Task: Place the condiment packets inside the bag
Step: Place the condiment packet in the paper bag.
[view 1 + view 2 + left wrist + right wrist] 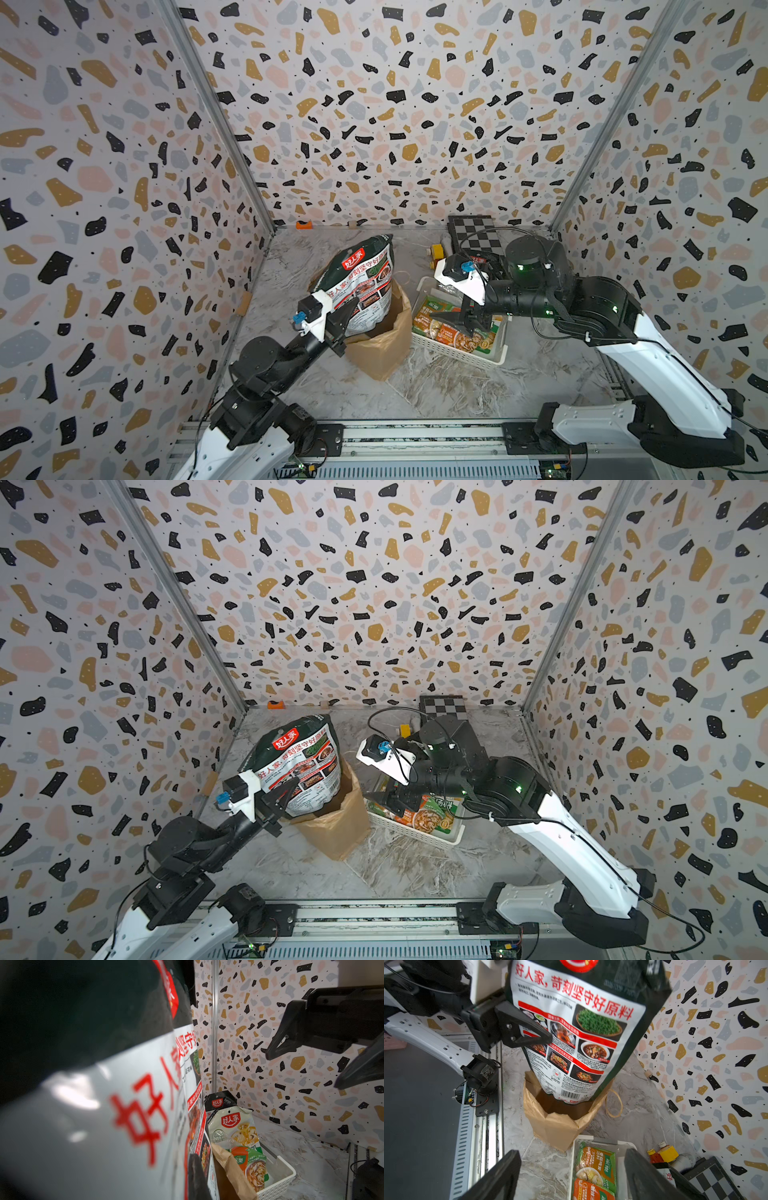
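My left gripper lowers into the opening of the brown paper bag point(223, 1182) next and releases the packet there, since most of the packet still stands above the bag's rim.
My left gripper point(345, 316) point(286, 796) is shut on the side of a large black-and-red condiment packet point(361, 282) point(299, 762) point(587, 1032). The packet stands upright with its lower end inside the mouth of the brown paper bag point(382, 349) point(336, 829) point(556, 1124). In the left wrist view this packet point(104, 1105) fills most of the picture. My right gripper point(457, 322) point(390, 800) point(573, 1152) is open and hovers over the white basket point(457, 353) point(577, 1140). Green-and-orange packets point(596, 1163) point(253, 1165) point(432, 816) lie in the basket.
A pale packet point(234, 1126) and a black one lean at the basket's far end. A chessboard point(478, 232) and small yellow-capped bottles point(664, 1153) sit at the back right. A bag handle cord point(614, 1103) lies on the marble top. The arms' rail point(415, 432) runs along the front.
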